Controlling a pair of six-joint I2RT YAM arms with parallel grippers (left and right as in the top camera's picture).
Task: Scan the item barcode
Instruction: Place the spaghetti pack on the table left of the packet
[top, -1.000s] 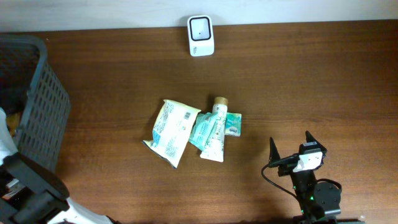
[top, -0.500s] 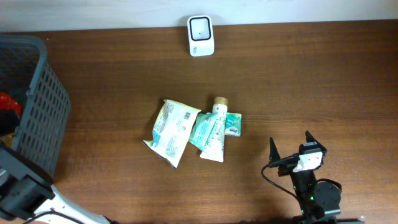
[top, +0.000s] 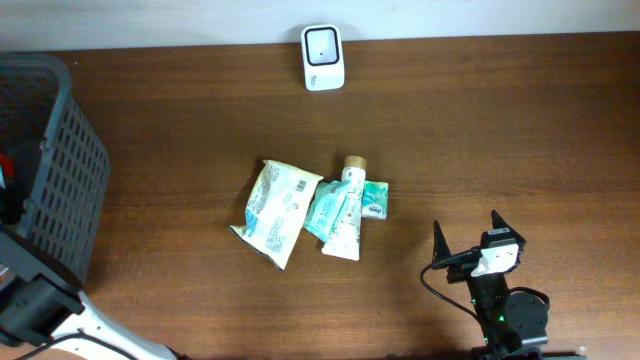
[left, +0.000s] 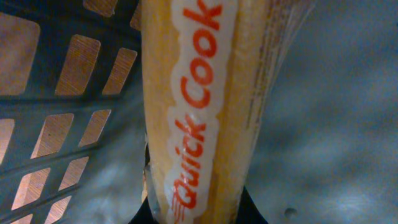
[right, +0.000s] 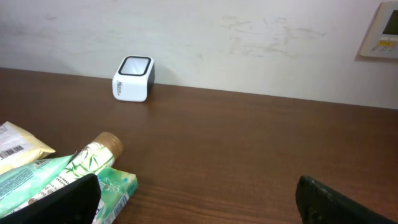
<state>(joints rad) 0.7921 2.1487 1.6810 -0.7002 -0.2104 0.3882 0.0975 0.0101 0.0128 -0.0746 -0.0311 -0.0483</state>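
The tabletop beside the pale yellow pouch is bare, so my left gripper should go up over the basket's side, then go down and release the yellow packet there.
In the left wrist view, a yellow packet (left: 199, 93) printed "Quick Cook" in red stands lengthwise between my left gripper's (left: 198, 214) dark fingers, which are shut on it. Grey basket walls (left: 68, 118) surround it. From overhead the left gripper is hidden inside the basket (top: 60, 170). The white barcode scanner (top: 323, 57) stands at the table's far edge and also shows in the right wrist view as the scanner (right: 133, 78). My right gripper (top: 467, 224) rests open near the front right, holding nothing.
A pale yellow pouch (top: 272, 212), a bamboo-print tube (top: 345, 210) and a teal pack (top: 375, 197) lie together mid-table. The tube (right: 93, 149) and teal pack (right: 115, 186) lie just left of the right gripper's fingers (right: 71, 202). A wall runs behind the scanner.
The left gripper's jaws have closed on the yellow packet inside the basket, and the left arm shifted slightly at the table's left edge. The right arm has not moved.
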